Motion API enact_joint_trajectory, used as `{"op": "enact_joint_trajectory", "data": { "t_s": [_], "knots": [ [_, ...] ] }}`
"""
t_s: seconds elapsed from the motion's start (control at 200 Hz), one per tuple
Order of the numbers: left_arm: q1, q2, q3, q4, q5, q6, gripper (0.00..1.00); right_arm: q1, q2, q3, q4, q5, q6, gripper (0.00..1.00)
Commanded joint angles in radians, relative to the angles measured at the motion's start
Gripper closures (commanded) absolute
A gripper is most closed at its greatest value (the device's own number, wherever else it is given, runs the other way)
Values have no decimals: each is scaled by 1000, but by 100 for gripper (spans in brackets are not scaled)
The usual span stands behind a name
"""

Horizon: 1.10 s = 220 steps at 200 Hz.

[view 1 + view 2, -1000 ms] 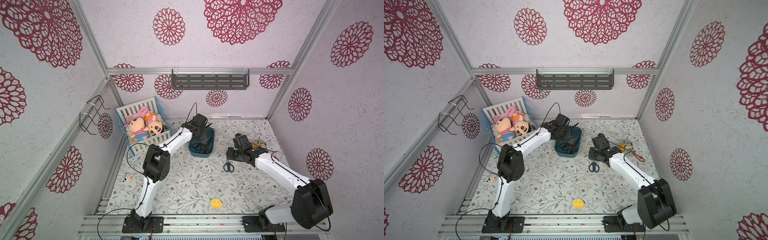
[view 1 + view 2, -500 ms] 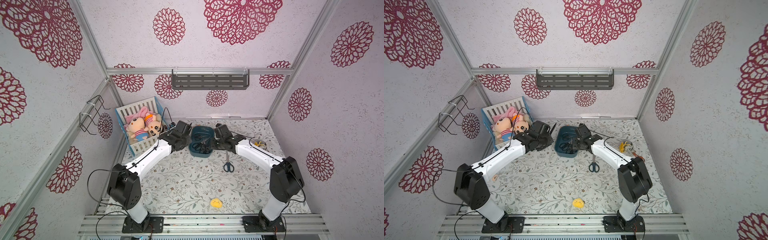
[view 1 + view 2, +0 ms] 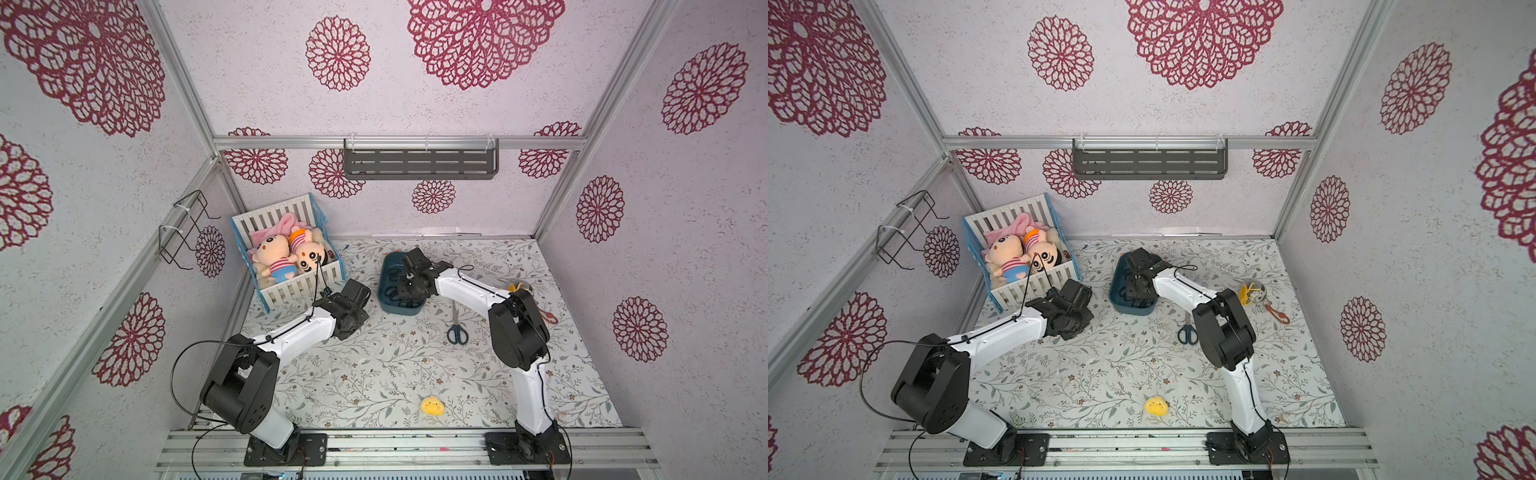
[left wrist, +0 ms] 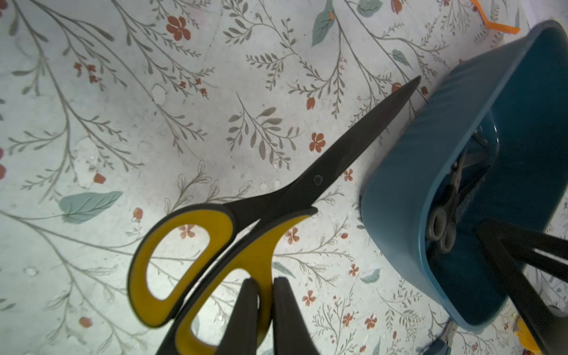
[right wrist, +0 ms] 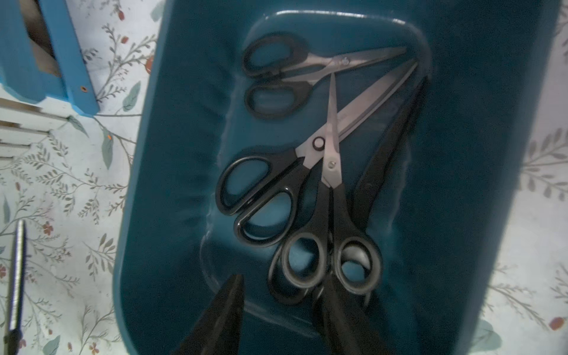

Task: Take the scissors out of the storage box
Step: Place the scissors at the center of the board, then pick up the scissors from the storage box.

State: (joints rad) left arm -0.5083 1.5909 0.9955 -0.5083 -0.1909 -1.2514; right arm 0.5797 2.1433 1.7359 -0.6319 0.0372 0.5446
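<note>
I will next lower the scissors with my left gripper onto the bare floral mat (image 3: 362,334) (image 4: 254,184) below it, beside the storage box, and let go of the handle loop.
My left gripper (image 4: 264,281) is shut on a handle loop of the yellow-and-black scissors (image 4: 316,179), which hang over the floral mat just left of the storage box (image 4: 415,172). In both top views that gripper (image 3: 355,297) sits front-left of the teal storage box (image 3: 399,311). Inside the box, my right gripper (image 5: 281,285) is open just above several black-handled scissors (image 5: 322,144), next to the handles of the nearest pair. A dark-blue-handled pair (image 3: 456,328) lies on the mat right of the box.
A blue-and-white slatted crate (image 3: 291,286) with plush toys stands left of the box, close behind my left gripper. A small yellow toy (image 3: 432,405) lies near the front edge. Yellow and orange items (image 3: 517,286) lie at the right. A grey shelf (image 3: 419,164) hangs on the back wall.
My left gripper has pulled back out of the box to its front-left, carrying the yellow-and-black scissors. My right gripper has moved from the mat right of the box into it.
</note>
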Motion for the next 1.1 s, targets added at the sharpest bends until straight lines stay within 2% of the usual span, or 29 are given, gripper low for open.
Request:
{"op": "enact_joint_trajectory", "data": {
  "t_s": [0.0, 0.19, 0.23, 0.285, 0.315, 0.45, 0.735, 1.096],
  "knots": [
    [20, 50, 5, 84, 12, -19, 100, 9, 16, 64, -78, 35, 33, 54],
    [24, 101, -21, 138, 76, -11, 100, 26, -3, 42, -122, 42, 73, 55],
    [25, 112, -10, 138, 88, -5, 94, 29, -3, 41, -132, 39, 77, 55],
    [24, 125, 9, 133, 98, 0, 79, 31, 0, 36, -137, 31, 83, 56],
    [25, 126, 18, 126, 98, -2, 74, 32, 3, 33, -137, 31, 88, 56],
    [24, 91, 26, 100, 91, 0, 68, 28, 25, 50, -155, 49, 94, 56],
    [24, -58, 86, -31, -28, 89, 65, -2, 69, 109, -186, 93, 89, 55],
    [36, -64, 147, -82, -69, 168, 64, -30, 156, 137, -186, 67, 47, 56]
  ]
}}
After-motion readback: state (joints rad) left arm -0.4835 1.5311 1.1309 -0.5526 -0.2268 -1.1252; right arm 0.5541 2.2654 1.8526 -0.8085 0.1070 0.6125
